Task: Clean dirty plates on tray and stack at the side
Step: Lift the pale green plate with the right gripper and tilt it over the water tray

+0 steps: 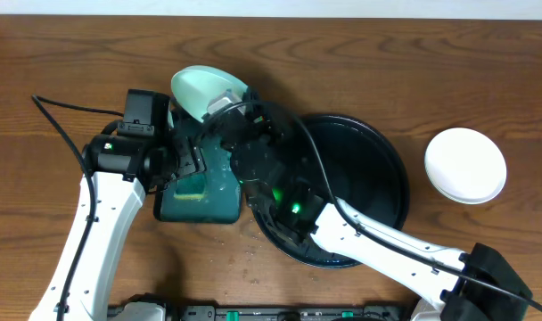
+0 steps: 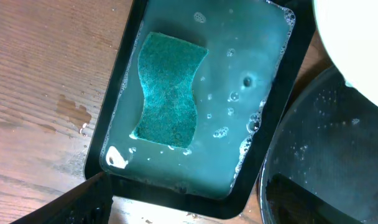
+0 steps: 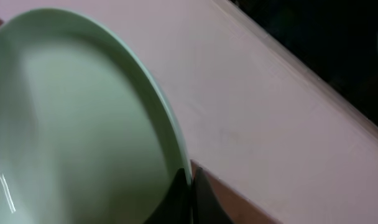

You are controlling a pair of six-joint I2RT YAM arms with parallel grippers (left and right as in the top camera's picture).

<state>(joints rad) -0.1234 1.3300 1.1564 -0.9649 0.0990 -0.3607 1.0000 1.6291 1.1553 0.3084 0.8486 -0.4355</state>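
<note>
Next, my right gripper takes the pale plate to the right in the overhead view, then down onto the white plate [image 1: 465, 165]. It then releases the pale plate, because that plate's surface looks clean.
My right gripper [image 1: 226, 107] is shut on the rim of a pale plate [image 1: 202, 89] and holds it tilted on edge above the far end of the dark-green tray. In the right wrist view the fingers [image 3: 190, 190] pinch the plate's rim [image 3: 83, 124], and its face looks clean. The large round black tray [image 1: 378, 169] holds no plate that I can see; my right arm crosses it. A white plate [image 1: 465, 165] lies on the bare wood to the right of it. My left gripper [image 1: 184, 165] hovers open and empty over the green tray, as the left wrist view [image 2: 189, 214] shows.
The rectangular dark-green tray [image 2: 117, 93] holds soapy teal water and a green sponge [image 2: 170, 90] lying flat. It sits against the black tray's left edge [image 2: 326, 162]. The held plate's edge [image 2: 357, 37] shows at the upper right of the left wrist view.
</note>
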